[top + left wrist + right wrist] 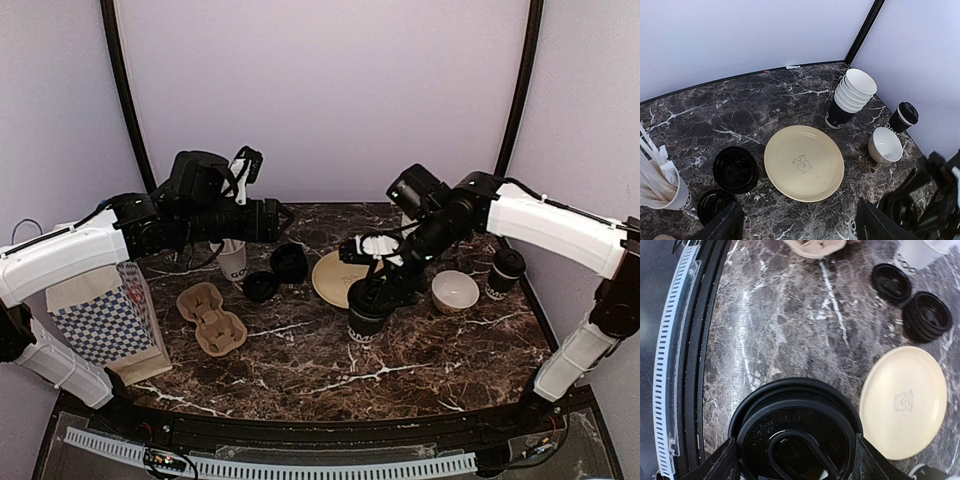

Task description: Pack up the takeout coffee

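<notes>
My right gripper carries its cup past the white bowl next, then onto empty marble on the second lidded coffee cup's near side.
A black lidded coffee cup [367,320] stands on the marble table right of centre. My right gripper [378,290] is shut on it from above; in the right wrist view the fingers [716,464] flank its black lid [795,432]. A second lidded coffee cup [505,272] stands at the far right and also shows in the left wrist view [903,117]. A stack of open white cups [849,98] stands at the back. My left gripper [284,218] is open and empty, hovering above the back left, its fingers [722,226] spread wide.
A brown cardboard cup carrier [211,317] lies at left beside a checkered paper bag [110,322]. A white cup of straws [232,258], two piles of loose black lids [290,262] [261,286], a beige plate [333,278] and a white bowl [455,290] stand mid-table.
</notes>
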You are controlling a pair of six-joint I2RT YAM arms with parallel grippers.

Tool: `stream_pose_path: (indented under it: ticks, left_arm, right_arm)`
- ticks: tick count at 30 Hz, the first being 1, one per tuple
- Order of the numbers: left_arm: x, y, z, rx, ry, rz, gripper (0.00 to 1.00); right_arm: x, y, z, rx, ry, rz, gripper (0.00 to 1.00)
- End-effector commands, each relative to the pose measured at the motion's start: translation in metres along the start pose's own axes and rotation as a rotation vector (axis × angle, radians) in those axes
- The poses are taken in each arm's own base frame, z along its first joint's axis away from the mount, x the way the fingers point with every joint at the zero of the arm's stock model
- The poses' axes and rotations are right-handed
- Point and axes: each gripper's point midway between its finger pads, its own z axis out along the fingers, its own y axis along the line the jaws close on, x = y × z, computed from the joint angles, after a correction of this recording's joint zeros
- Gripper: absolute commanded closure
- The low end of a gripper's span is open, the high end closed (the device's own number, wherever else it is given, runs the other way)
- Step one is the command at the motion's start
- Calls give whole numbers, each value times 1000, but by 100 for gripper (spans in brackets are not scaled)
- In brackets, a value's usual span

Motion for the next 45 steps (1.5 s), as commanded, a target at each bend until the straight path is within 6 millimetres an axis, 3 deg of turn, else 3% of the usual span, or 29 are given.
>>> stream_pose_path:
  ticks: [1,7,10,14,18,26,32,39,41,45]
  left_arm:
    - [-16,-4,-9,10,-37,14,20]
    - [-21,-7,-8,17,-40,31,20]
    - [-20,-8,-7,18,-35,43,20]
    - [-19,-8,-5,19,-32,61,21]
    - [-15,-7,-2,19,-20,75,20]
    - [-9,-7,-3,32,-10,88,21]
    - [-8,-7,-5,35,-10,99,21]
    - [-8,-7,-9,40,-3,98,21]
    - [-9,-6,-12,35,-4,100,21]
    - [-12,-4,-22,26,-9,103,21]
  right_arm:
    - [26,-19,-43,65,-53,144,33]
    - [84,-59,-114,236,-117,378,33]
    - [117,-65,-144,315,-116,477,33]
    - [162,-64,-171,425,-57,584,33]
    - [198,-48,-185,445,-29,672,33]
    - [269,-8,-159,437,182,807,33]
    - [297,-18,-147,519,235,838,31]
    - [310,-28,-121,477,194,864,28]
    - [306,-28,-121,467,169,864,17]
    - [291,-25,-134,470,136,843,3]
